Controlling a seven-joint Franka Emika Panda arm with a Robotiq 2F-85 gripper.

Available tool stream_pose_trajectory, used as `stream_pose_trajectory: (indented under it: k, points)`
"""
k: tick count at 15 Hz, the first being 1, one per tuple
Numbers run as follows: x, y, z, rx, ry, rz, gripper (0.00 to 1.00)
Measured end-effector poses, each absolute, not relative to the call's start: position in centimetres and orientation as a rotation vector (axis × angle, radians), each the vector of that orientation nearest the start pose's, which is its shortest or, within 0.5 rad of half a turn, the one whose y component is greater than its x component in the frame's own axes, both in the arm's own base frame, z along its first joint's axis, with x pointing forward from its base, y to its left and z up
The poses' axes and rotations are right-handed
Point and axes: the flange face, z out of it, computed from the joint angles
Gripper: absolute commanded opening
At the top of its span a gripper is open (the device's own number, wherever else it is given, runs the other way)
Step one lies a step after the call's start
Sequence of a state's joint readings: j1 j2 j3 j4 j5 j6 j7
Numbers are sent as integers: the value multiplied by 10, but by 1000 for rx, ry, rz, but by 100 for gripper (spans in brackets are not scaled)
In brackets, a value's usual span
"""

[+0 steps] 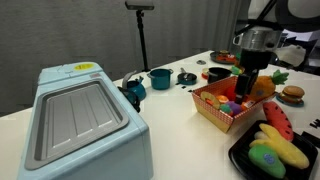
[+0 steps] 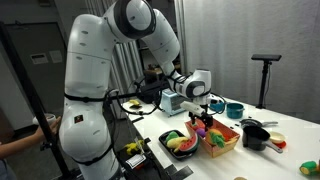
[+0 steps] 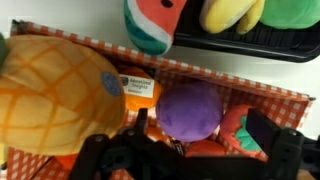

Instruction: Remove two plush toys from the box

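My gripper lowers into the orange basket next until its fingers are on either side of the small purple plush [image 1: 233, 107] [image 3: 189, 111], because that plush still lies below the open fingers.
The orange basket [image 1: 213, 112] with red-and-white chequered lining [image 3: 272, 96] stands on the white table, and it also shows in an exterior view [image 2: 226, 146]. My gripper [image 1: 245, 84] [image 2: 200, 112] hangs low over it. In the wrist view the gripper [image 3: 200, 128] is open, with one dark finger on each side of the round purple plush [image 3: 190, 108]. A reddish plush [image 3: 203, 148] lies just beyond the purple one, partly hidden by the gripper. A red plush with green leaves [image 3: 236, 124] lies by the right finger. A big yellow pineapple-like plush [image 3: 55, 90] fills the basket's left side.
A big pale-blue toy [image 1: 80, 115] stands beside the basket. A black tray [image 1: 240, 160] [image 3: 265, 47] holds watermelon, yellow and green plush pieces. Teal pots [image 1: 160, 78], a toy burger [image 1: 292, 95] and a black stand [image 1: 141, 40] are further back.
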State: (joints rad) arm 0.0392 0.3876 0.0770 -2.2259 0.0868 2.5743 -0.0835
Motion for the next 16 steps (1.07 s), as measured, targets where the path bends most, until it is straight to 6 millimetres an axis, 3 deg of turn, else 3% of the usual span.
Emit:
stream_pose_trajectory:
  k: [11, 12, 13, 16]
  points:
    - [566, 59, 142, -3056, -183, 133, 100]
    - [568, 59, 139, -3055, -183, 135, 75]
    - [569, 59, 137, -3055, -182, 135, 74]
    - [573, 59, 133, -3054, -180, 139, 49]
